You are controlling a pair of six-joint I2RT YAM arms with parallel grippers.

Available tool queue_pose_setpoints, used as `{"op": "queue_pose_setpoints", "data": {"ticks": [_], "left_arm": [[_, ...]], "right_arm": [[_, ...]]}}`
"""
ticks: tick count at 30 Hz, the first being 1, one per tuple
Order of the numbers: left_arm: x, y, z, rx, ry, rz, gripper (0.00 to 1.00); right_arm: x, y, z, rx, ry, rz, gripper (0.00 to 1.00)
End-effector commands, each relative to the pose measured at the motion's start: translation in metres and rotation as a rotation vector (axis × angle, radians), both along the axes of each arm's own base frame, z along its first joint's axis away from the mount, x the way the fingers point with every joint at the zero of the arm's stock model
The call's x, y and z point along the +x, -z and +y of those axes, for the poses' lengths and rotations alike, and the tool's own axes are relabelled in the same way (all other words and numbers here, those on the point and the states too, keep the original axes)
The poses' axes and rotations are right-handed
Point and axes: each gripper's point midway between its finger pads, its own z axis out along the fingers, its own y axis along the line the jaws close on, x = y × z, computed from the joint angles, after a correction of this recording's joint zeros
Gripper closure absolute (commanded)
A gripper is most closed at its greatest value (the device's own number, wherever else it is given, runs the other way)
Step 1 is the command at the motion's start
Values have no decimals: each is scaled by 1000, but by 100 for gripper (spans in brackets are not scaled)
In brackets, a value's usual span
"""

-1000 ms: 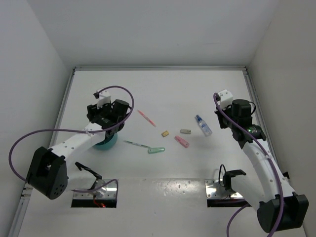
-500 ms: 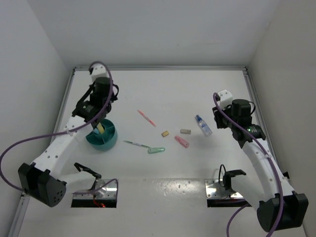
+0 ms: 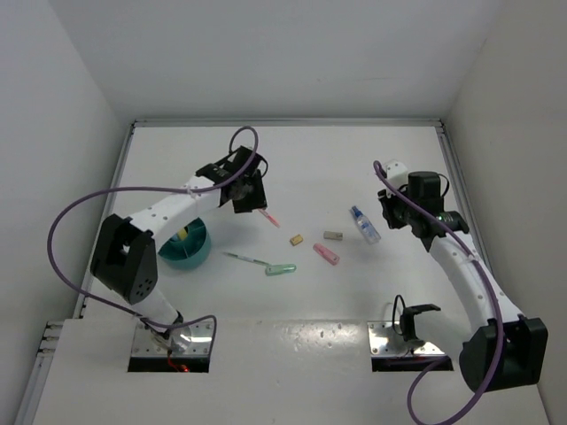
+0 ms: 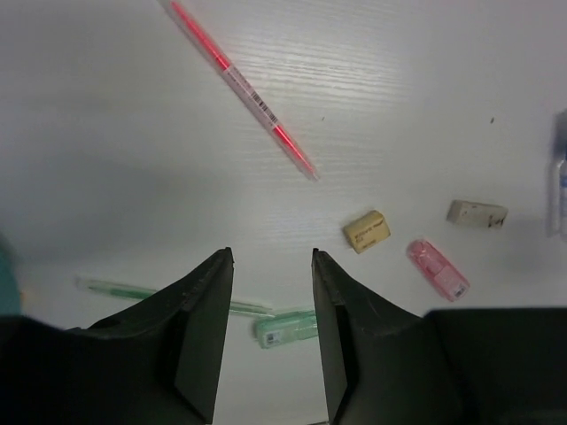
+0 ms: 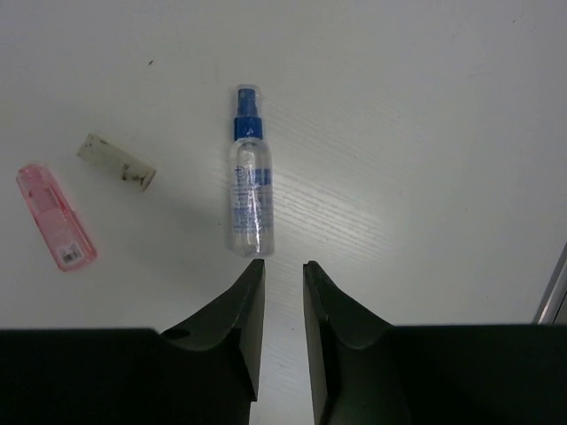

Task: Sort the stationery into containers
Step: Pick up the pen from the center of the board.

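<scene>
The part of the pink-red pen beyond its label (image 4: 213, 51) lies below and outward of the robot's fingers, so the left gripper should turn and lower outward onto it next.
A teal cup (image 3: 188, 249) stands left of centre with a yellow marker (image 3: 182, 234) inside. My left gripper (image 3: 252, 199) is open and empty, right above a pink-red pen (image 3: 264, 212), which also shows in the left wrist view (image 4: 244, 88). Below lie a thin green pen (image 3: 242, 258), a light-green marker (image 3: 281, 268), a tan eraser (image 3: 297, 239), a paler eraser (image 3: 332, 235) and a pink marker (image 3: 326, 254). My right gripper (image 3: 392, 212) hovers just right of the clear blue-capped bottle (image 3: 364, 225); its jaws are narrowly open and empty, behind the bottle's base (image 5: 248, 190).
The table's raised rim (image 3: 283, 122) runs along the back, with white walls on three sides. Two metal mounting plates (image 3: 399, 341) sit at the near edge. A purple cable (image 3: 80, 221) loops over the left arm.
My left arm has swung away from the teal cup to the right, over the pink-red pen. My right gripper has shifted slightly left toward the bottle.
</scene>
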Motion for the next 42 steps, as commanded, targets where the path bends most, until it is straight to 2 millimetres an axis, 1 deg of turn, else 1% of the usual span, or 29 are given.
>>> {"op": "queue_pose_setpoints", "data": {"ticks": [1,3,4,5,6,8,9,10,11,12,13,14,16,17,18,19,21,24,25,26,27,28,30,34,35,36,39,40,42], "left_arm": [[19,-7,-7,-84,-186,13,53],[29,1,-4,-66,-231,27,53],[27,10,-4,-58,-263,69,53],[31,27,-6,-33,-265,102,53],[39,27,-7,-42,-284,100,54],[44,34,-10,-50,-314,117,54],[52,37,-6,-24,-353,103,54],[54,37,-8,-12,-364,97,53],[55,39,-6,1,-387,104,53],[62,34,-8,-3,-408,92,53],[65,42,-7,15,-414,97,52],[64,44,-5,35,-419,106,52],[71,43,-9,24,-426,100,52],[72,52,-7,43,-431,109,52],[74,52,-9,38,-438,108,51],[77,53,-8,44,-443,103,51],[77,65,-8,64,-443,125,51],[79,73,-10,69,-460,142,51],[79,79,-8,85,-464,147,51],[79,79,-8,85,-464,147,51],[79,79,-8,85,-464,147,51],[76,80,-7,92,-464,155,51],[80,80,0,105,-481,143,51],[79,80,3,120,-486,142,51],[78,85,4,127,-486,149,51],[80,89,8,133,-497,157,51],[80,93,10,141,-508,158,51],[80,98,10,149,-508,167,51],[83,95,10,148,-512,153,51]], "right_arm": [[12,-21,5,22,-5,-56,75],[8,-12,2,13,2,-35,75],[8,-15,2,15,2,-46,75],[8,-15,2,15,2,-46,75],[6,-10,2,13,2,-35,75],[7,-14,2,15,2,-54,75],[7,-14,2,15,2,-54,75],[5,-10,2,14,2,-45,75],[6,-10,1,8,9,-45,75],[5,-13,1,9,9,-54,75],[6,-13,0,3,3,-56,75],[6,-13,0,3,3,-56,75],[5,-16,0,4,3,-65,75],[4,-12,0,3,3,-56,75],[3,-12,0,3,3,-56,75],[5,-16,-1,-1,10,-75,75],[5,-16,-2,-1,10,-75,75],[3,-12,-2,-2,10,-66,75],[3,-12,-2,-2,10,-66,75],[4,-12,-3,-9,17,-67,75],[5,-16,-3,-6,17,-86,75],[4,-13,-3,-7,17,-77,75],[4,-13,-4,-14,11,-79,75],[4,-13,-4,-14,11,-79,75],[3,-15,-4,-13,11,-88,75],[3,-15,-4,-13,11,-88,75],[3,-18,-4,-12,11,-99,75],[3,-18,-4,-12,11,-99,75],[3,-18,-4,-12,11,-99,75]]}}
